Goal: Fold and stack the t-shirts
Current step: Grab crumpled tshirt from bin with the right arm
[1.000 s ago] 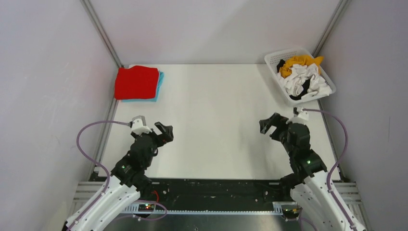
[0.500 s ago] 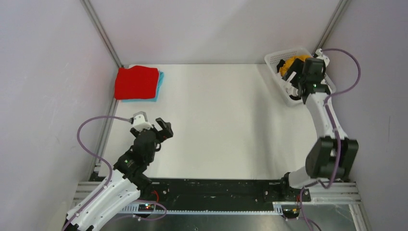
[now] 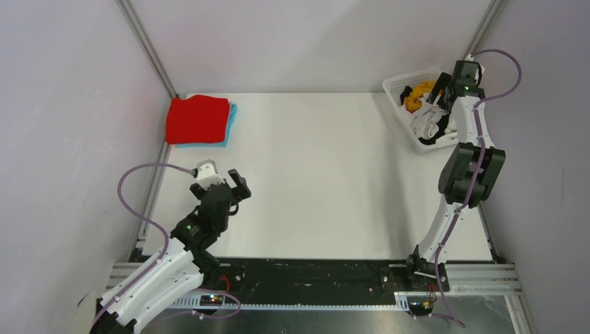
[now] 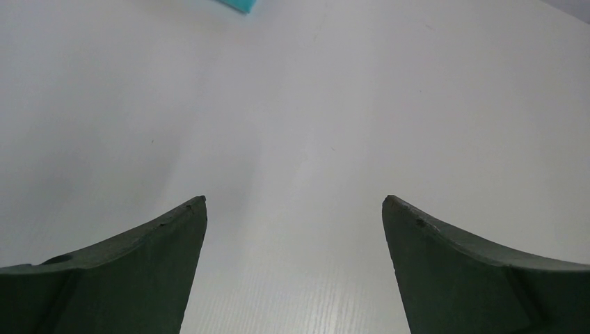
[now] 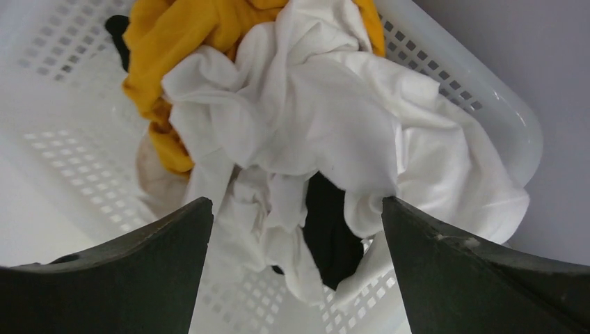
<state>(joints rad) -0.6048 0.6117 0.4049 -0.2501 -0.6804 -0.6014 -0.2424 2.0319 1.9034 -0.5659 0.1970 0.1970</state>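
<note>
My right gripper's open fingers are above the white t-shirt's raised fold (image 5: 348,158) beside the black cloth, so my right gripper will move down into the basket onto that fold next.
A folded red t-shirt (image 3: 197,119) lies on a folded light blue t-shirt (image 3: 230,118) at the table's far left; a blue corner (image 4: 236,4) shows in the left wrist view. A crumpled white t-shirt (image 5: 327,132), a mustard yellow one (image 5: 188,35) and a black one (image 5: 330,229) lie in the white basket (image 3: 398,88). They also show from above: white (image 3: 426,122), yellow (image 3: 417,96). My right gripper (image 3: 445,104) hangs open over the basket, jaws either side of the white and black cloth (image 5: 296,209). My left gripper (image 3: 233,188) is open and empty over bare table (image 4: 294,202).
The basket's slotted rim (image 5: 473,90) stands at the far right corner against the grey wall. Grey walls with metal posts close in the table on three sides. The right arm stretches upright along the table's right edge.
My right arm has swung from the table's near right up over the basket and now sits farther back above it. My left gripper has shifted only slightly.
</note>
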